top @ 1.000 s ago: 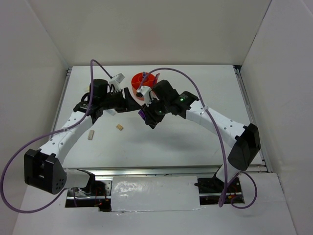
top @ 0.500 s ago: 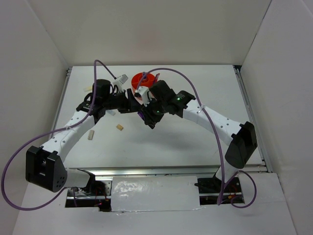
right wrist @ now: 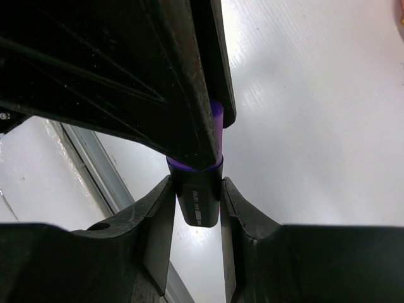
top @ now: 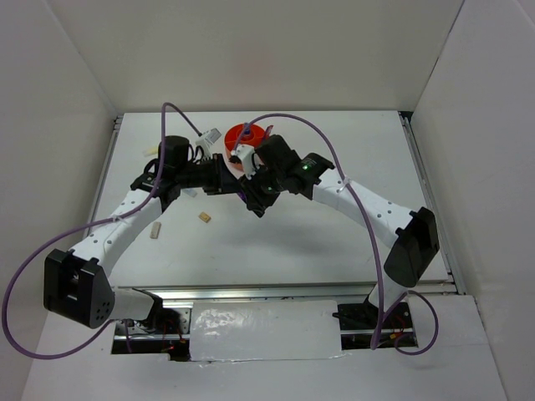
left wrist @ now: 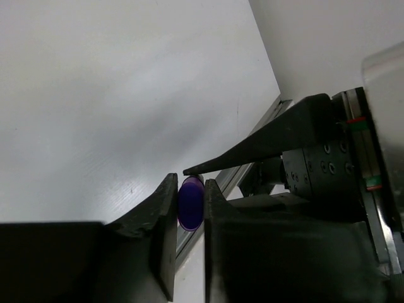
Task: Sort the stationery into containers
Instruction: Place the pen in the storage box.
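Note:
The left gripper will next carry the purple-black marker outward over the orange pot and then release the marker there, because other stationery already stands in that pot.
The purple-black marker hangs above the table between my two grippers. My right gripper is shut on its black cap. My left gripper is shut on its purple end, and it also shows in the left wrist view. In the right wrist view the right gripper holds the cap, with the left fingers clamped on the purple part just above. The orange pot stands just behind both grippers, partly hidden by them.
Two tan erasers lie on the table at the left, one small and one longer. A pale item lies near the left wall. White walls enclose the table on three sides.
My left gripper has moved right to meet the right gripper and now clamps the marker's purple end. The right gripper has shifted slightly left with the marker.

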